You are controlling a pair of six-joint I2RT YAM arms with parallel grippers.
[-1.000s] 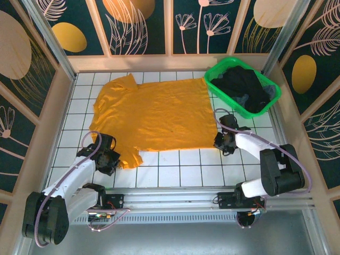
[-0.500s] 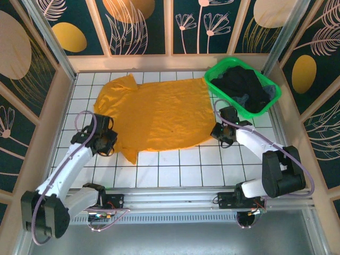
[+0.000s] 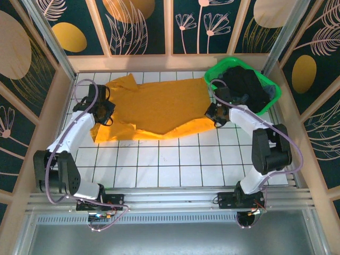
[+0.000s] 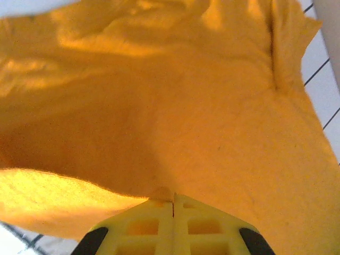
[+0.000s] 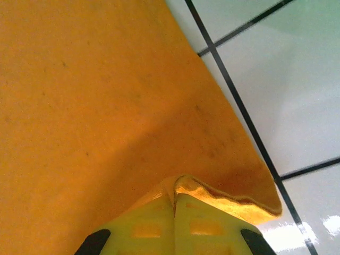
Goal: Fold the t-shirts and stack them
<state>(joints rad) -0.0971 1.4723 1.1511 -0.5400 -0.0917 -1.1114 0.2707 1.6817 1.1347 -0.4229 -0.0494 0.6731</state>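
The robot's right gripper will next carry the t-shirt's pinched hem corner outward and down over the t-shirt's edge by the basket [image 5: 204, 101] and let go of it, because the near part of the t-shirt still sags unevenly.
The mustard-orange t-shirt [image 3: 159, 109] lies across the far half of the tiled table, its near part lifted and drawn back toward the far edge. My left gripper [image 3: 104, 113] is shut on the shirt's left side near the sleeve. In the left wrist view the yellow jaws [image 4: 173, 201] pinch orange cloth [image 4: 186, 106]. My right gripper [image 3: 214, 113] is shut on the shirt's right hem corner. The right wrist view has a fold of cloth [image 5: 79, 106] squeezed at the jaw tips [image 5: 174, 194]. Dark t-shirts [image 3: 247, 87] are heaped in the basket.
A green basket [image 3: 219, 67] stands at the far right corner, just behind my right gripper. Wooden walls ring the table [image 3: 175, 164], whose white tiles lie bare on the near side. Both arms reach far out over the table's left and right sides.
Both grippers have moved away from the near side toward the far edge, carrying the shirt's near hem with them. The shirt now covers fewer tile rows.
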